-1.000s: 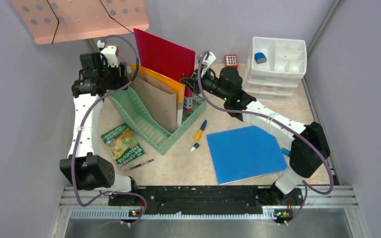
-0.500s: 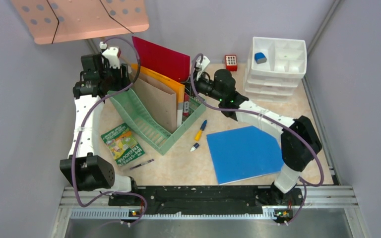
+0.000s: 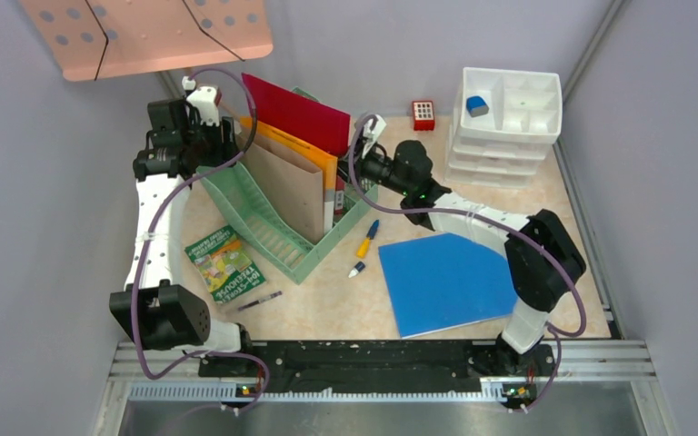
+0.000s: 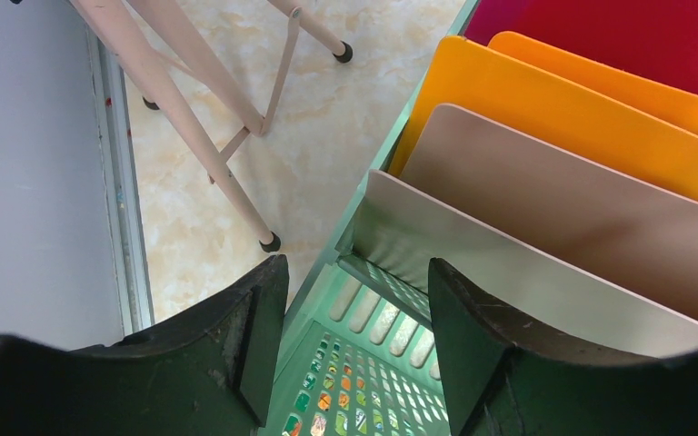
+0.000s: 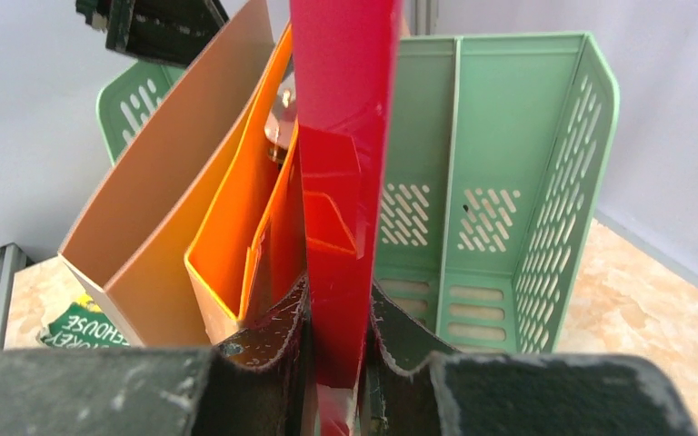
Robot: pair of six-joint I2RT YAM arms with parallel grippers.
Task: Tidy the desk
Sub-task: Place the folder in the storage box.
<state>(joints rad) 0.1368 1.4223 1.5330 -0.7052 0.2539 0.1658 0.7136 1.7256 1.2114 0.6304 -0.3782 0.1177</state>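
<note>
The red folder in my right gripper goes down into the rack slot beside the orange folder next for release, since it still stands above its neighbours.
On the beige marble desk stands a green file rack with a brown folder and an orange folder in it. My right gripper is shut on the near edge of a red folder, which stands upright in the rack behind the orange one. The right wrist view shows the red folder pinched between both pads. My left gripper is open at the rack's far left end. There its fingers straddle the rack's side wall without clamping it.
A blue folder lies flat at the front right. A green booklet, a yellow-blue pen, a small marker and a dark pen lie loose. A white drawer unit and red box stand at the back. The pink stand plate overhangs the back left.
My right arm has come down and toward the rack, lowering the red folder deeper into it. The left arm has hardly moved.
</note>
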